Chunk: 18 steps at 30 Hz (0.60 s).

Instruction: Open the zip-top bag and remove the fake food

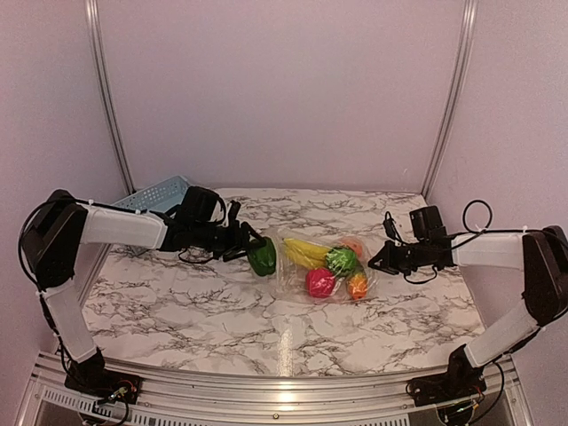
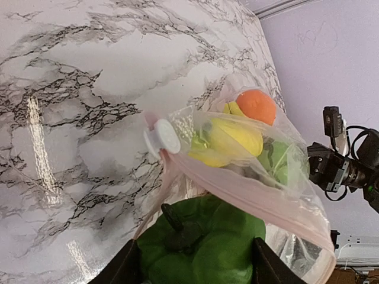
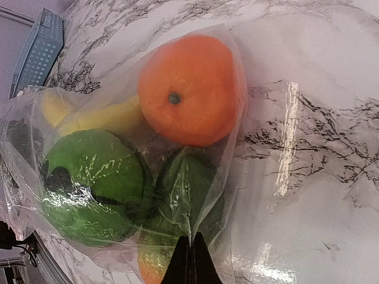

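Note:
The pepper is outside the bag, so the left gripper will next rise, swing to the left in the top view over the blue lattice basket (image 1: 162, 194) and lower to release it.
The clear zip-top bag (image 1: 324, 263) lies mid-table, mouth to the left, holding yellow bananas (image 1: 303, 252), an orange (image 3: 190, 89), a green round piece (image 1: 342, 260), a red fruit (image 1: 320, 282) and an orange-yellow piece (image 1: 357, 285). My left gripper (image 1: 255, 251) is shut on a green pepper (image 2: 201, 242), held just outside the bag's pink zip strip (image 2: 254, 198). The white slider (image 2: 163, 136) sits at the strip's end. My right gripper (image 3: 190, 255) is shut on a pinch of the bag's plastic at its right end (image 1: 376, 258).
A blue lattice basket (image 1: 158, 193) stands at the back left behind my left arm; it also shows in the right wrist view (image 3: 40, 52). Metal rails (image 1: 448, 98) run up the back wall. The marble table's front edge (image 1: 275, 364) is near the arm bases.

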{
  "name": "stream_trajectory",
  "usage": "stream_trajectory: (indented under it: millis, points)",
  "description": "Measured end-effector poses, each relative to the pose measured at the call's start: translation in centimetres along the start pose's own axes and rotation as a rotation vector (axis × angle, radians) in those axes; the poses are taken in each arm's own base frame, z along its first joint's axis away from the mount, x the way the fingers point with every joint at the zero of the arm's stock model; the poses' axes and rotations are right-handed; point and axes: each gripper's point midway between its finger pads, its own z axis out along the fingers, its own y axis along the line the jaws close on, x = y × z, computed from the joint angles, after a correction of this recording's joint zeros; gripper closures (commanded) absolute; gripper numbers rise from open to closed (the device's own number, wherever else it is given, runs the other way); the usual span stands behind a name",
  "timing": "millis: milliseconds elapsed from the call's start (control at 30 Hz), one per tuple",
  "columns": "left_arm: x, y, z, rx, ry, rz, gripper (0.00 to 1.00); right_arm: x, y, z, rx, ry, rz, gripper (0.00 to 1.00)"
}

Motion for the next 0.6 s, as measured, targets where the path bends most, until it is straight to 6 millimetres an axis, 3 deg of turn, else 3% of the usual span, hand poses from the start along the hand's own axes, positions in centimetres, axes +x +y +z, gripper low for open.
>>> stream_trajectory:
  millis: [333,600]
  points:
    - [-5.8,-0.7,-5.6,0.009,-0.148,0.01,0.61,0.0,-0.5,-0.4,0.013,-0.012,0.008,1.0]
    - [-12.9,2.4,-12.0,-0.119,-0.302,-0.018,0.6,-0.4,-0.7,-0.9,0.015,-0.031,0.013,1.0]
